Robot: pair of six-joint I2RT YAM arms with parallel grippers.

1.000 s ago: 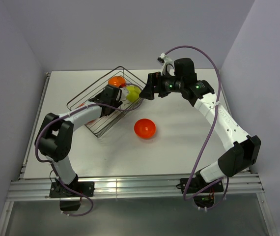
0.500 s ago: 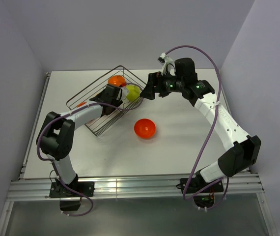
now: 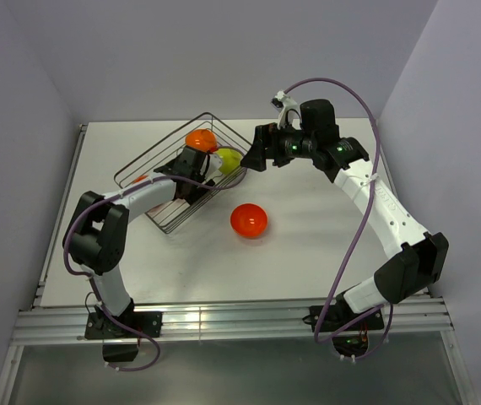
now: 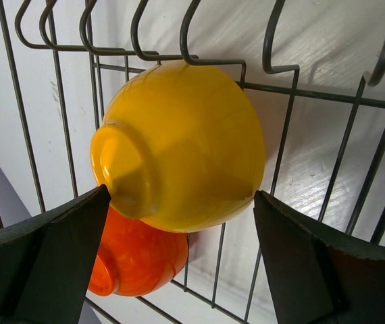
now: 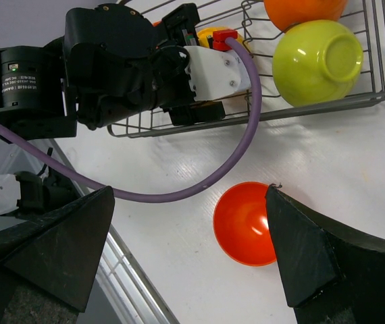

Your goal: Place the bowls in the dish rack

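Observation:
My right gripper moves back and down onto the red-orange bowl's rim (image 3: 265, 223) on the side away from the rack (image 3: 152, 164) next, since the red-orange bowl's opening faces up.
The dish rack (image 3: 152, 164) stands at the back left of the table. In it are an orange bowl (image 3: 200, 139) and a lime green bowl (image 3: 228, 159), both bottom up. My left gripper (image 3: 193, 171) is inside the rack and open. In the left wrist view the left gripper (image 4: 182, 196) has its jaws spread around a yellow-orange bowl (image 4: 179, 145) lying on the rack wires (image 4: 284, 115), with an orange bowl (image 4: 138, 260) under it. A red-orange bowl (image 3: 248, 221) sits open side up on the table. My right gripper (image 3: 253, 157) is open and empty, above the table by the rack's right corner.
In the right wrist view the open right gripper (image 5: 187, 196) looks down on the red-orange bowl (image 5: 246, 223), the left arm (image 5: 111, 67) with its purple cable (image 5: 246, 115), and the lime green bowl (image 5: 317, 61). Another orange shape (image 3: 140, 179) shows in the rack's left part, mostly hidden.
My left gripper has shifted slightly to the right inside the rack. The right arm and the red-orange bowl on the table have not moved.

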